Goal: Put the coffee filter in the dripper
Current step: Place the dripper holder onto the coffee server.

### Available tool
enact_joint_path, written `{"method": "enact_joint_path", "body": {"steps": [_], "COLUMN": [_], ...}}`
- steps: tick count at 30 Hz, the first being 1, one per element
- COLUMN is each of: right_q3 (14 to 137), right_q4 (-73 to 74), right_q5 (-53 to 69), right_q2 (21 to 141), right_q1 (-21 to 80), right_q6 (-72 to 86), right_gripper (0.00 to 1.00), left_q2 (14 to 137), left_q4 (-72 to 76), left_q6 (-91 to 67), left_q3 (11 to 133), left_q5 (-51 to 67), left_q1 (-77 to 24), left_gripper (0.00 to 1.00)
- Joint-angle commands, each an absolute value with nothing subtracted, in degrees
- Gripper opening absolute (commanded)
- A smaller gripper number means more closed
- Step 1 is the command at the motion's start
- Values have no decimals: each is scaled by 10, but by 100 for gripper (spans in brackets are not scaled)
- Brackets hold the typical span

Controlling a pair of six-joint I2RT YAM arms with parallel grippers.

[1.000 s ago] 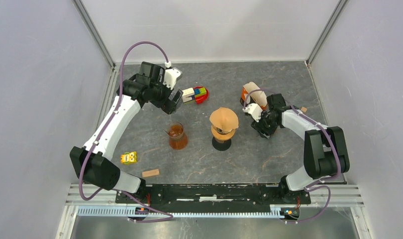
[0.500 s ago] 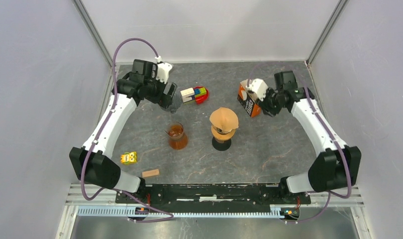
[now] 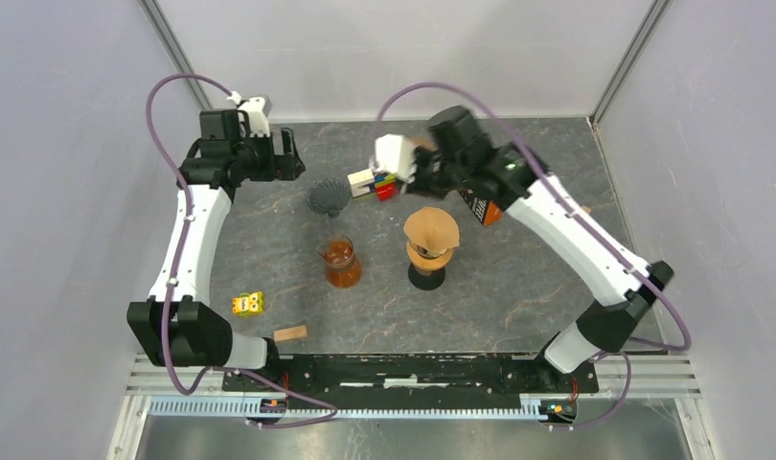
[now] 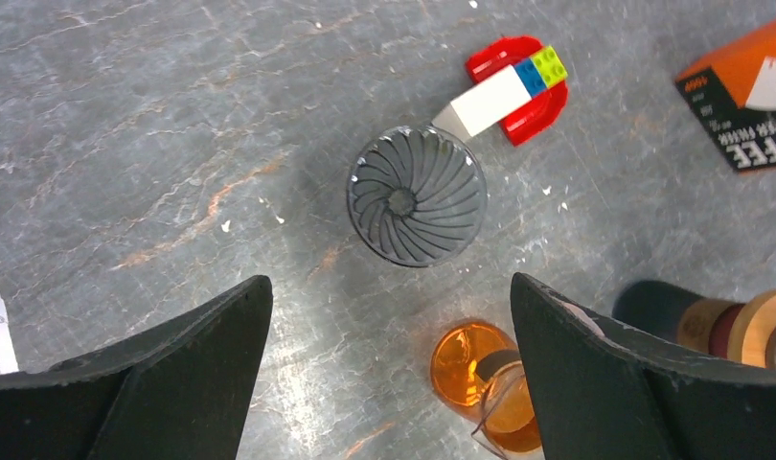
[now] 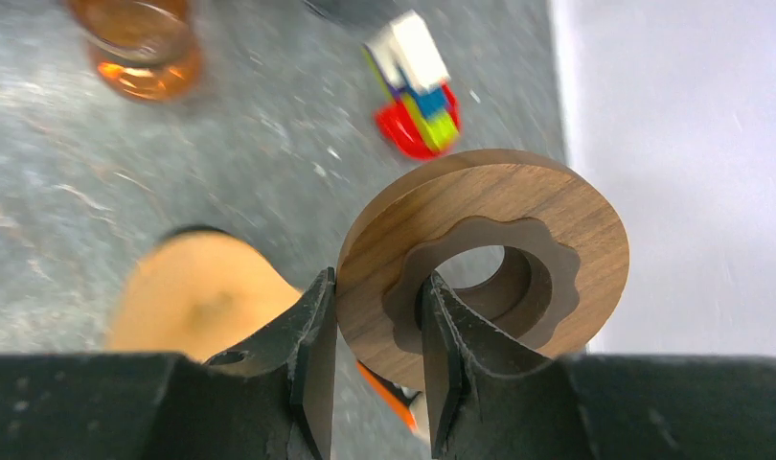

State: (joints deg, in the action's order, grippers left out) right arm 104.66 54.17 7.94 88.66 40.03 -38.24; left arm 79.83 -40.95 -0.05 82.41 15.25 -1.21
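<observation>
The right gripper moves back, sideways and down onto the carafe's opening [image 3: 336,246] [image 5: 137,31] next. The opening stands uncovered below it and to its left in the top view.
The dark ribbed dripper [image 3: 329,196] stands alone on the grey table, and shows in the left wrist view [image 4: 416,195]. The brown paper coffee filter [image 3: 432,228] sits on top of a wooden stand [image 3: 427,266] at the table's middle; it shows blurred in the right wrist view [image 5: 197,297]. My left gripper [image 3: 288,165] is open and empty, up and left of the dripper [image 4: 389,316]. My right gripper [image 3: 418,171] is shut on a round wooden ring [image 5: 490,254], held in the air behind the filter [image 5: 376,287].
An orange glass carafe [image 3: 341,261] stands left of the stand. A red toy with coloured bricks [image 3: 379,182] lies right of the dripper. An orange filter box [image 3: 480,203] sits under the right arm. A yellow toy [image 3: 248,304] and a wooden block [image 3: 289,333] lie front left.
My left gripper let go of the dripper, left it on the table, and pulled back up-left. My right arm swung from the filter box leftwards to the back middle with the wooden ring.
</observation>
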Motion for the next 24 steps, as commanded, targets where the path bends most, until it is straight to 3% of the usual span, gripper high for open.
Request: {"method": "enact_joint_path", "body": {"steps": [1,9,24], "right_q3": [1095,1173,1219], "right_q4": [544,534,554], "right_q5": [42,65,123], "right_q2": [948,1090,1193], "right_q1": [517,609,623], "right_q6": [-377,-385,-388], "right_gripper": [16,16,20], "left_q2": [787,761,744], "left_q4": [-370,-348,-352], "left_q6": [-72,-71,-11], "left_q3": [819,788,752], "left_q5": [185,179,185], "left_q1": [32,61,63], "left_gripper": [100,100,100]}}
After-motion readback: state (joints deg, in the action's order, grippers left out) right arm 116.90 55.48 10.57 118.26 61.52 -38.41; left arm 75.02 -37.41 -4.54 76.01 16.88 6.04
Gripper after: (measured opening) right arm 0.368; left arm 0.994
